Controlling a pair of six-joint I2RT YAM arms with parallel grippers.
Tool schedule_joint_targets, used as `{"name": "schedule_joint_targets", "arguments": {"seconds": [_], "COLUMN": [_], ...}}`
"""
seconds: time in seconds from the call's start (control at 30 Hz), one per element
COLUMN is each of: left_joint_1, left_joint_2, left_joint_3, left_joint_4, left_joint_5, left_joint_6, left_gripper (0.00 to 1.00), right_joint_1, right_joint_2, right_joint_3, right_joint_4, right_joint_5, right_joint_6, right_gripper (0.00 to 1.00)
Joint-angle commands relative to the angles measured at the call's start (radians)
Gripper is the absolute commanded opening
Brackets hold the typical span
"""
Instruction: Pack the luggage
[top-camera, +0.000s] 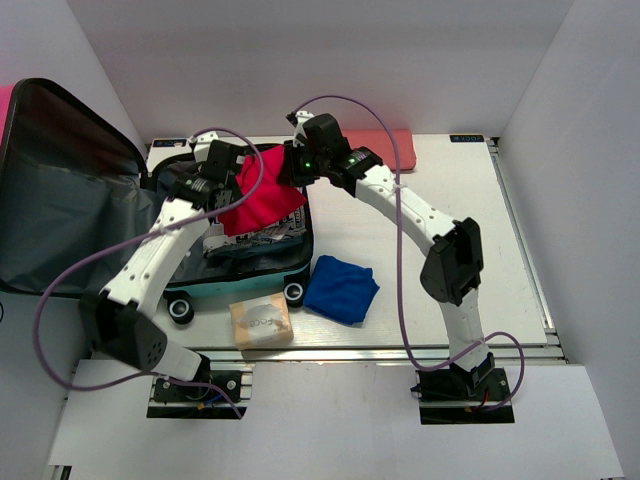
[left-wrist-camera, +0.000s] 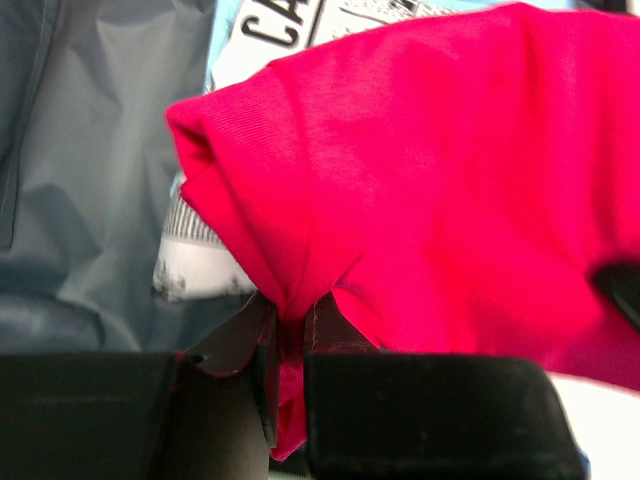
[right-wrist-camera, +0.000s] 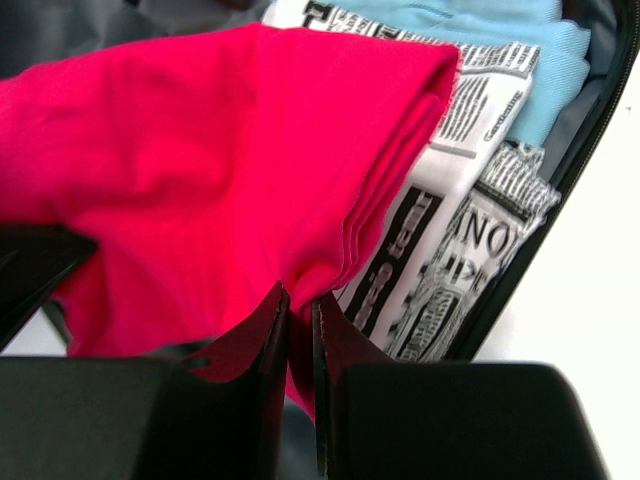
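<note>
My right gripper lowers the red cloth's corner onto the newspaper-print garment (top-camera: 272, 230) below it inside the luggage (top-camera: 245, 278) next and lets go, since the cloth already spans the garment.
The luggage (top-camera: 245, 278) lies open at the left of the table, its dark grey lid (top-camera: 60, 190) raised. Both grippers hold a folded red cloth (top-camera: 258, 195) over its open half. My left gripper (top-camera: 228, 178) is shut on the cloth's left edge, pinching a bunch of red fabric (left-wrist-camera: 290, 310). My right gripper (top-camera: 298, 165) is shut on the cloth's far right corner (right-wrist-camera: 300, 300). Under the red cloth (right-wrist-camera: 200, 160) lie a newspaper-print garment (right-wrist-camera: 450, 230) and a light blue one (right-wrist-camera: 500, 30), inside the case.
A folded blue cloth (top-camera: 341, 288) lies on the table right of the luggage. A tan pouch (top-camera: 261, 322) sits at the near edge by the wheels (top-camera: 181, 311). A pink item (top-camera: 395, 140) rests at the back. White walls close in both sides.
</note>
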Motion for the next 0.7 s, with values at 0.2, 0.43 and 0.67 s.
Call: {"name": "schedule_joint_targets", "arguments": {"seconds": [0.2, 0.43, 0.67], "left_joint_1": [0.129, 0.192, 0.22], "left_joint_2": [0.178, 0.238, 0.318], "left_joint_3": [0.113, 0.045, 0.066], "left_joint_4": [0.15, 0.263, 0.297], "left_joint_5": [0.075, 0.155, 0.219], "left_joint_6": [0.142, 0.199, 0.243], "left_gripper": [0.0, 0.0, 0.0], "right_joint_1": [-0.007, -0.022, -0.049], "right_joint_2": [0.129, 0.19, 0.21], "right_joint_3": [0.093, 0.091, 0.093], "right_joint_4": [0.108, 0.127, 0.13], "right_joint_5": [0.103, 0.117, 0.168], "right_joint_6": [-0.046, -0.009, -0.006], "right_gripper": [0.0, 0.0, 0.0]}}
